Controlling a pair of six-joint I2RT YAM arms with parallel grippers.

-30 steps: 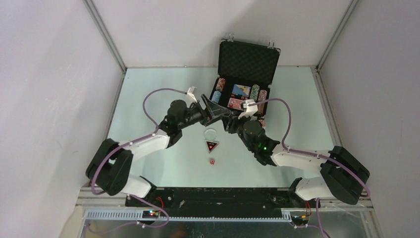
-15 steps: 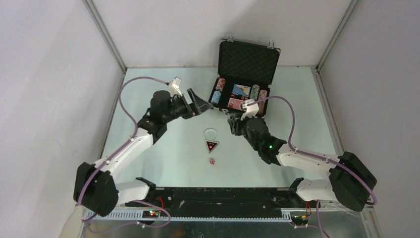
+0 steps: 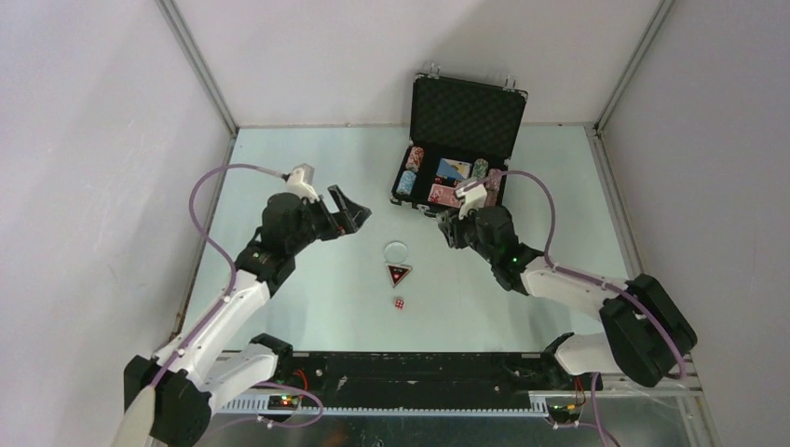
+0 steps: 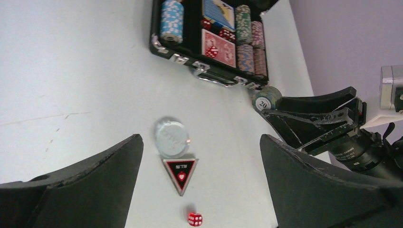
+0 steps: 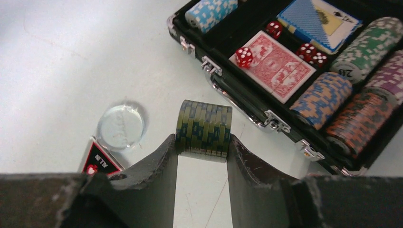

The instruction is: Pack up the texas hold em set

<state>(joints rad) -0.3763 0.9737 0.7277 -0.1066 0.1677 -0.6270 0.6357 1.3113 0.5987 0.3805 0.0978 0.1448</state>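
Observation:
The gap between blue chips and red deck is empty. My right gripper should next move outward over the case's front rim point(image 5: 237, 102), then down into that gap to release.
The black briefcase point(image 3: 424, 207) lies open at the back, lid upright. It holds striped chip stacks point(image 5: 322, 99), a red deck point(image 5: 280, 71), a blue deck point(image 5: 313, 21) and red dice point(image 5: 244, 56). My right gripper point(image 5: 203, 148) is shut on a green-yellow chip stack point(image 5: 204, 127), held just in front of the case's front rim point(image 5: 237, 102). My left gripper point(image 4: 200, 140) is open and empty, left of the case in the top view point(image 3: 349, 212). On the table lie a clear round token point(image 3: 397, 250), a triangular dealer token point(image 3: 399, 274) and a red die point(image 3: 398, 304).
The pale table is boxed in by grey walls with metal corner posts point(image 3: 200, 74). My right gripper's fingers and the held chips point(image 4: 266, 99) show at the right of the left wrist view. The arm bases sit at the near edge.
My left gripper has drawn back to the left, away from the right gripper and the case. My right gripper has shifted slightly right, toward the case front, still holding the chips.

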